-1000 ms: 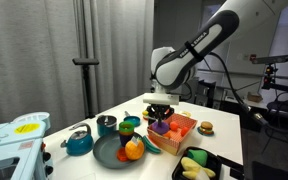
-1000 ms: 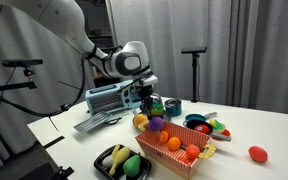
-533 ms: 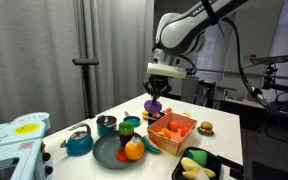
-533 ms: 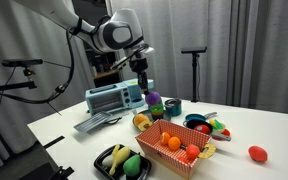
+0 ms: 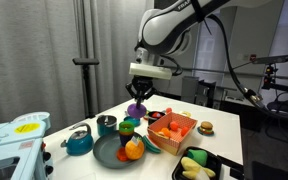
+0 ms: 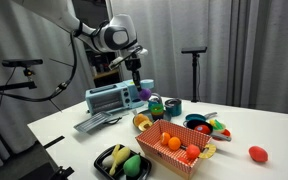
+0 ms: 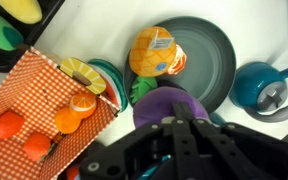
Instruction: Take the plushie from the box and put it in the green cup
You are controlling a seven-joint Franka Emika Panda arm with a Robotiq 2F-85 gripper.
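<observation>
My gripper shifts outward and down toward the dark teal cup next and releases the purple plushie over the green cup's top (image 5: 128,122), because the plushie still hangs short of the green cup.
My gripper (image 5: 136,97) is shut on the purple plushie (image 5: 136,109) and holds it in the air just short of the green cup (image 5: 130,124). In an exterior view the gripper (image 6: 139,84) and plushie (image 6: 145,96) hang higher than the cup (image 6: 156,107) and to one side of it. The orange-red box (image 5: 176,131) stands beside it and holds orange fruit toys; it also shows in an exterior view (image 6: 179,150). In the wrist view the plushie (image 7: 170,102) sits between my jaws (image 7: 179,122), with the box (image 7: 34,90) to one side. The plushie hides most of the cup there.
A dark teal plate (image 5: 110,153) with an orange toy (image 5: 133,149) lies in front of the cup. A blue kettle (image 5: 79,142) and a dark teal pot (image 5: 106,124) stand near it. A black tray (image 5: 199,166) with yellow items is at the table's front.
My gripper has lifted the plushie out of the box and carried it sideways, away from the box and toward the green cup.
</observation>
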